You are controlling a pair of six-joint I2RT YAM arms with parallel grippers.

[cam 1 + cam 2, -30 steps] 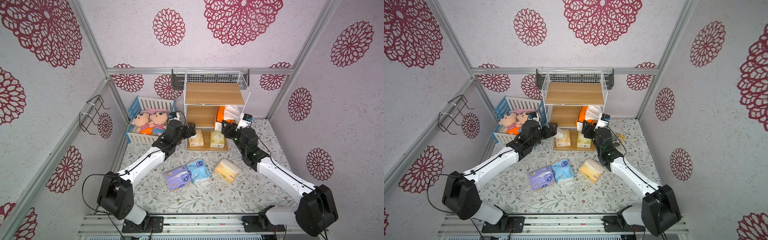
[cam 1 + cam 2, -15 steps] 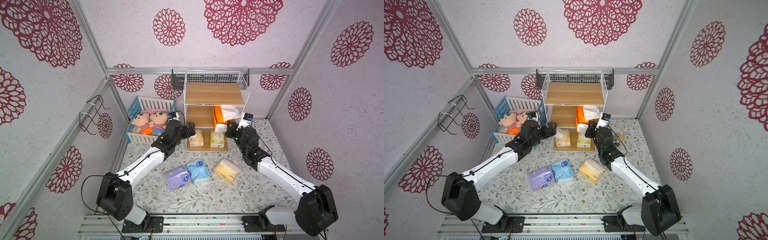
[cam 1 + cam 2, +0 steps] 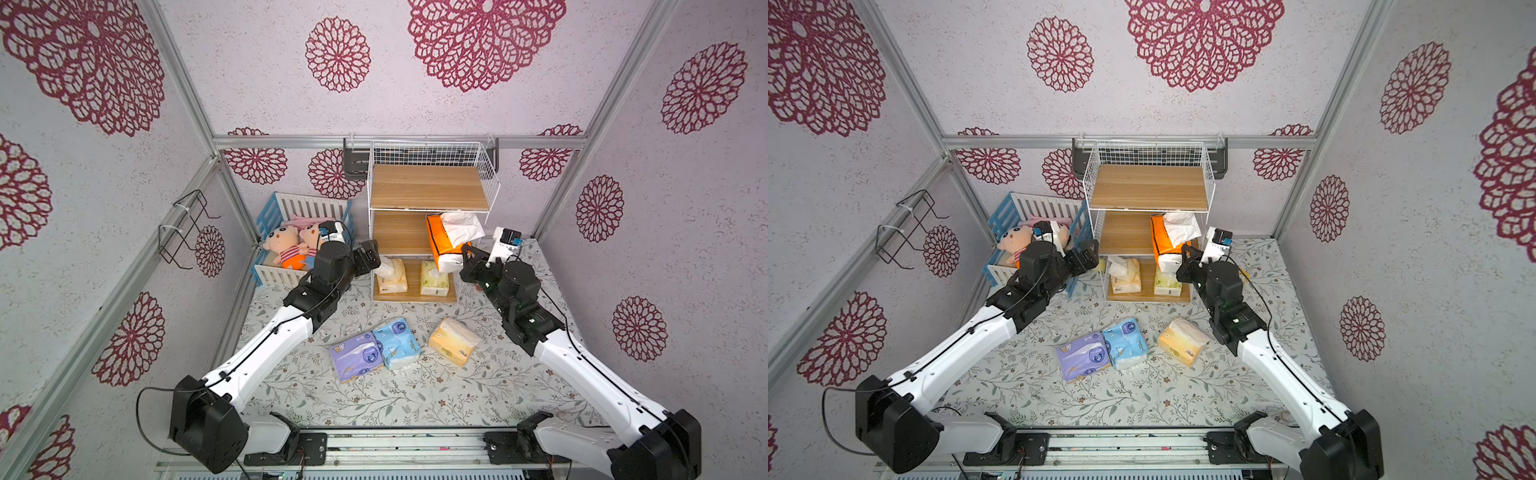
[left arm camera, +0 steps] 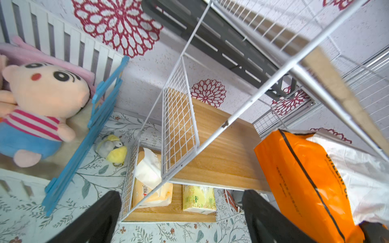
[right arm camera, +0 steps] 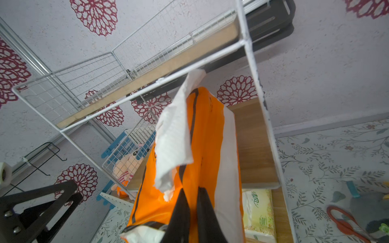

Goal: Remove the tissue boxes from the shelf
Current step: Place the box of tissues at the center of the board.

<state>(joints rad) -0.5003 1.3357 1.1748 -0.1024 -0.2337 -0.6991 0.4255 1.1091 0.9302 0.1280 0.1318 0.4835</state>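
Note:
My right gripper will next pull the held box back, lower it onto bare floor beside the yellow-orange box (image 3: 453,340) and let go of it there.
On the middle board of the white wire shelf (image 3: 430,195), the orange-and-white tissue box (image 3: 440,241) is tilted and sticks out over the front edge at the right, with white tissue hanging out. My right gripper (image 5: 192,189) is shut on a fold of this box (image 5: 208,136). The cream-yellow box (image 3: 390,276) and the pale green box (image 3: 434,277) lie on the bottom board. The purple box (image 3: 357,359), light blue box (image 3: 397,343) and yellow-orange box (image 3: 453,340) lie on the floor. My left gripper (image 4: 181,196) is open and empty beside the shelf's left lower corner.
A blue-and-white crib (image 3: 299,208) with plush dolls stands left of the shelf, close to my left wrist. A small yellow-grey toy (image 4: 111,148) lies between crib and shelf. Red scissors (image 5: 345,223) lie on the floor right of the shelf. A black wire rack (image 3: 183,228) hangs on the left wall.
My right gripper has shut on the orange-and-white box. The box has been pulled forward, out over the front edge. My left arm has risen a little and moved sideways.

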